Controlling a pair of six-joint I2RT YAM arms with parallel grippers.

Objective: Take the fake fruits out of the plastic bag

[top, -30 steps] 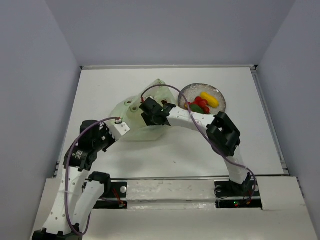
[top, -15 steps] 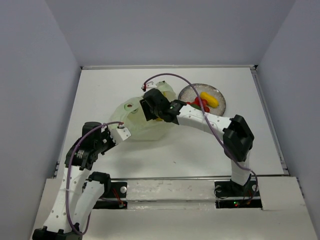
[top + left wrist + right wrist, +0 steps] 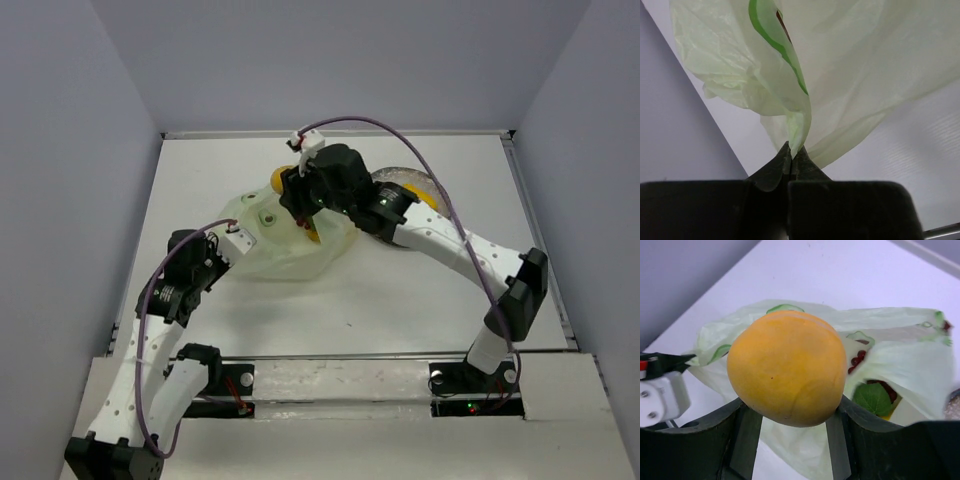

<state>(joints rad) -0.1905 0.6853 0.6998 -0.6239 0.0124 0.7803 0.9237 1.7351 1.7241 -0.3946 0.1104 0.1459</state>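
I should move my right gripper to the right in the top view, then down, and let go of the fruit on the plate's far part, because bare surface shows there.
The pale yellow-green plastic bag lies left of the table's centre. My left gripper is shut on a fold of its near-left edge, and the pinch shows in the left wrist view under the hanging bag. My right gripper is shut on a round orange-yellow fake fruit, held above the bag's far side. The right wrist view shows the fruit between the fingers over the bag. A yellow piece shows through the bag.
A round grey speckled plate stands right of the bag, mostly hidden behind my right arm, with a yellow fruit showing at its edge. A green leaf shape with dark red shows at the bag; printed or inside, I cannot tell.
My right gripper has risen out of the bag and moved toward the far side, carrying the orange-yellow fruit. The left gripper keeps its hold on the bag's edge.
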